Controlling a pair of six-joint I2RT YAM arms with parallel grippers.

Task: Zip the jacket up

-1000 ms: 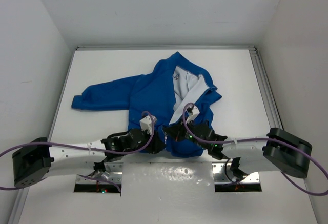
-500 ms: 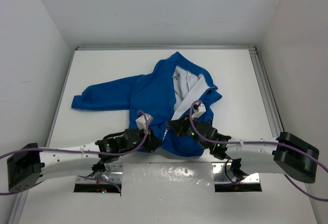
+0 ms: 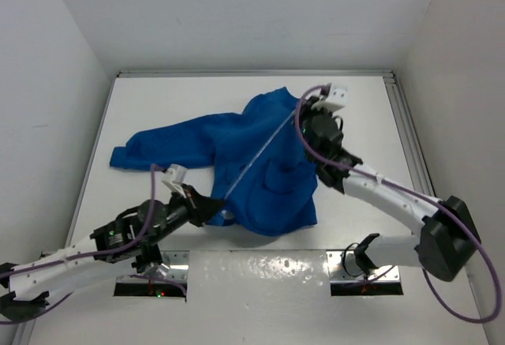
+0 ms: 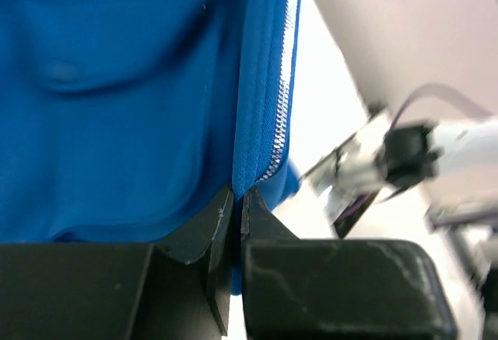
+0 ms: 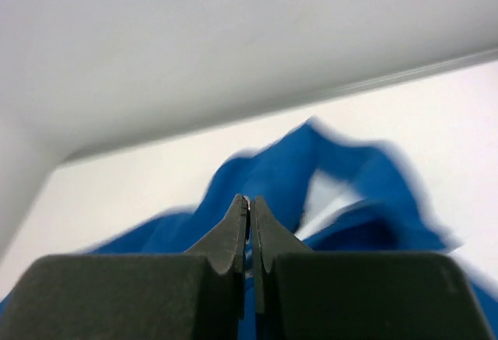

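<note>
The zipper is closed most of the way, so my left gripper should draw the jacket's hem left in the top view toward the bare tabletop beside it and release the hem.
The bright blue jacket (image 3: pixel 272 183) lies mid-table with one sleeve (image 3: pixel 158 146) stretched out to the left. Its zipper (image 3: pixel 256 155) runs as a taut, closed line from the hem up to the collar. My left gripper (image 3: pixel 211 209) is shut on the hem at the foot of the zipper. In the left wrist view, blue fabric (image 4: pixel 117 83) is pinched between the jaws, and the zipper teeth (image 4: pixel 285 68) rise from the left gripper (image 4: pixel 237 198). My right gripper (image 3: pixel 303 120) is at the collar end, shut on the small metal pull. In the right wrist view that gripper (image 5: pixel 250 205) has the collar (image 5: pixel 311 161) behind it.
A metal rail (image 3: pixel 404 136) lines the table's right side. White walls enclose the left, back and right. A shiny mounting plate (image 3: pixel 260 270) lies at the near edge between the arm bases. The right arm (image 4: pixel 405 153) shows in the left wrist view.
My right gripper travelled from near the hem up to the collar, closing the zipper; the white lining no longer shows. My left gripper shut on the hem and rose, moving slightly to the left.
</note>
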